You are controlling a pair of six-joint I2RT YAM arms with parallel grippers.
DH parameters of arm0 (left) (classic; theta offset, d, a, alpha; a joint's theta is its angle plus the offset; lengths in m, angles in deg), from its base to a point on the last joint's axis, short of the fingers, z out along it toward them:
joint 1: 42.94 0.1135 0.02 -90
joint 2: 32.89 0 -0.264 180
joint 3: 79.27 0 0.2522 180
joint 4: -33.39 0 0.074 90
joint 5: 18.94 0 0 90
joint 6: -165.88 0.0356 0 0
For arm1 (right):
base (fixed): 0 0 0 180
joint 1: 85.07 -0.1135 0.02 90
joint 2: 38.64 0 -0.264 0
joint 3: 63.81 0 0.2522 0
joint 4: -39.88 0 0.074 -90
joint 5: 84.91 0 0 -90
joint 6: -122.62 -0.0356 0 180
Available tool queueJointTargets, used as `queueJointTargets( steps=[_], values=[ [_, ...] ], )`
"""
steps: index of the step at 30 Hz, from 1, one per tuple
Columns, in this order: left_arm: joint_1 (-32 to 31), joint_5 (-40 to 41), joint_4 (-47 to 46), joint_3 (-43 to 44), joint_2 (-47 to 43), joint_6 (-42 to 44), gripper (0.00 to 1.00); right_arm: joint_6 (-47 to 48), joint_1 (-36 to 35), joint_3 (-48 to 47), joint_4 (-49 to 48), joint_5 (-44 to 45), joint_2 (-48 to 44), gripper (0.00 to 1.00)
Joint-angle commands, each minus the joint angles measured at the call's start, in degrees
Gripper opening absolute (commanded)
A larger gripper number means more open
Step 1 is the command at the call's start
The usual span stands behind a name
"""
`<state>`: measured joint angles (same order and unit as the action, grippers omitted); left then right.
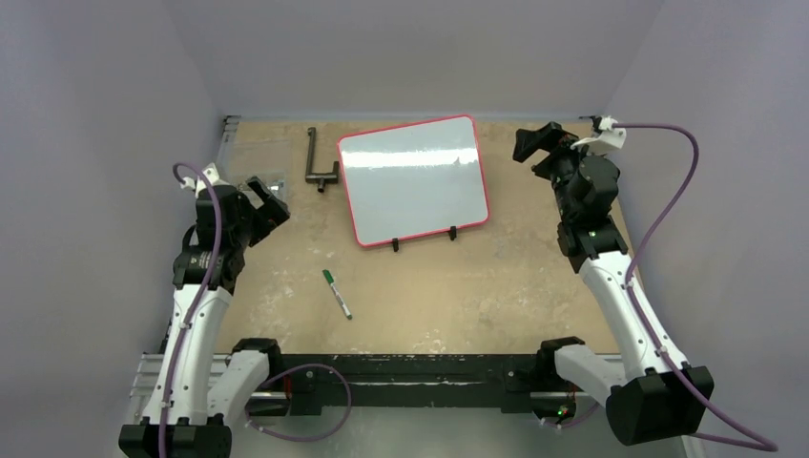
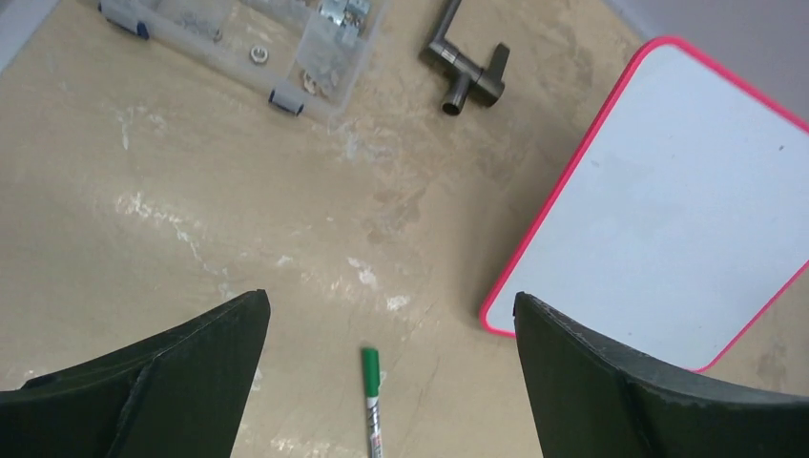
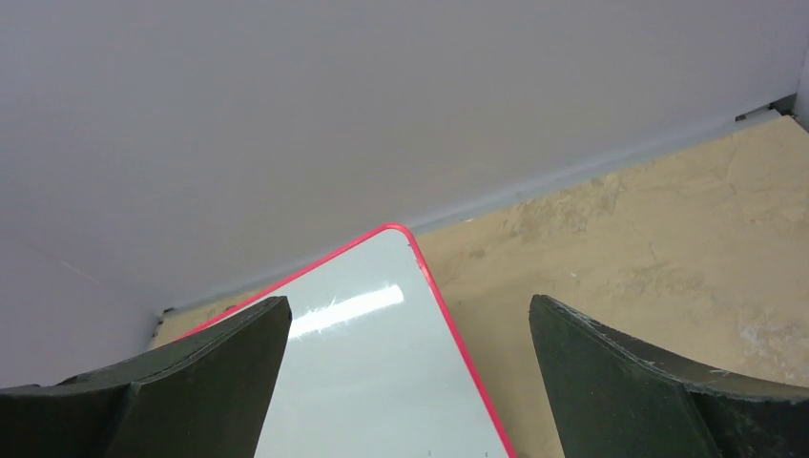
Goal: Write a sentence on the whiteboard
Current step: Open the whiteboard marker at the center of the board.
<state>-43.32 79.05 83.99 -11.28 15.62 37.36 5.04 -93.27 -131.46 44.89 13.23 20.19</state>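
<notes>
My left gripper moves down, back and to the right in the top view onto the green cap (image 1: 328, 276) (image 2: 370, 372) next, since it is the marker's nearest end.
The whiteboard (image 1: 415, 181) with its red frame stands at the back middle of the table on two black clip feet. Its white face is blank, and no sentence is in view. A green-capped marker (image 1: 336, 293) lies flat on the table in front of the board, cap toward it. My left gripper (image 1: 270, 198) hovers open at the left, above the table; in its wrist view the marker (image 2: 371, 401) lies below the gap and the whiteboard (image 2: 668, 210) is to the right. My right gripper (image 1: 536, 143) is open and empty, beside the board's right edge, looking over the whiteboard (image 3: 372, 382) corner.
A clear plastic parts box (image 2: 258, 38) sits at the far left of the table. A dark metal bent handle (image 1: 320, 162) lies just left of the board. Grey walls close in the back and sides. Purple cables loop from both arms.
</notes>
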Motion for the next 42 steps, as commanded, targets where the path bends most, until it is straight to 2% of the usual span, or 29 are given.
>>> queueJointTargets(
  steps=[1, 5, 8, 10, 14, 16, 20, 25, 28, 35, 42],
  values=[
    [-0.8, -4.0, 4.6, -3.0, -2.0, -0.4, 1.00, -2.4, 0.1, 0.0, 0.3, -1.7, -1.7, 0.99],
    [-6.1, -1.1, 9.6, -4.0, -2.2, -0.4, 1.00, -2.0, -0.1, -1.2, 4.4, -2.9, -1.9, 0.99],
    [-12.1, 2.2, 13.0, -4.7, -2.8, -2.4, 0.98, -1.7, -0.1, -1.7, 7.0, -7.7, -1.8, 0.99],
    [-14.2, 1.6, 14.2, -6.0, -3.0, -3.9, 0.94, -1.8, -0.3, -2.2, 8.5, -8.0, -1.5, 0.99],
    [-17.5, 1.1, 15.0, -10.0, -3.0, -7.4, 0.87, -1.8, -1.5, -6.1, 17.9, -7.0, -0.1, 0.99],
    [-19.2, 1.1, 14.1, -11.9, -2.6, -8.8, 0.80, -1.6, -3.1, -6.5, 19.9, -6.4, -0.3, 0.99],
    [-21.9, 1.5, 12.6, -14.5, -0.8, -11.9, 0.74, -1.3, -8.2, -6.1, 21.9, -3.0, -1.0, 0.99],
    [-22.6, 1.3, 8.2, -18.1, 1.2, -14.9, 0.72, -1.7, -10.4, -6.1, 24.0, -4.7, -0.6, 0.99],
    [-22.6, 1.9, 3.2, -19.6, 3.5, -16.5, 0.64, -1.7, -11.2, -4.9, 23.5, -4.5, -1.2, 0.99],
    [-22.6, 4.6, -3.5, -17.7, 15.7, -19.3, 0.56, -1.3, -11.3, -3.7, 23.6, -4.1, -1.8, 0.99],
    [-22.6, 5.9, -6.7, -16.4, 21.3, -19.4, 0.47, -0.4, -11.4, -3.3, 23.2, -4.2, -1.0, 0.99]
  ],
)
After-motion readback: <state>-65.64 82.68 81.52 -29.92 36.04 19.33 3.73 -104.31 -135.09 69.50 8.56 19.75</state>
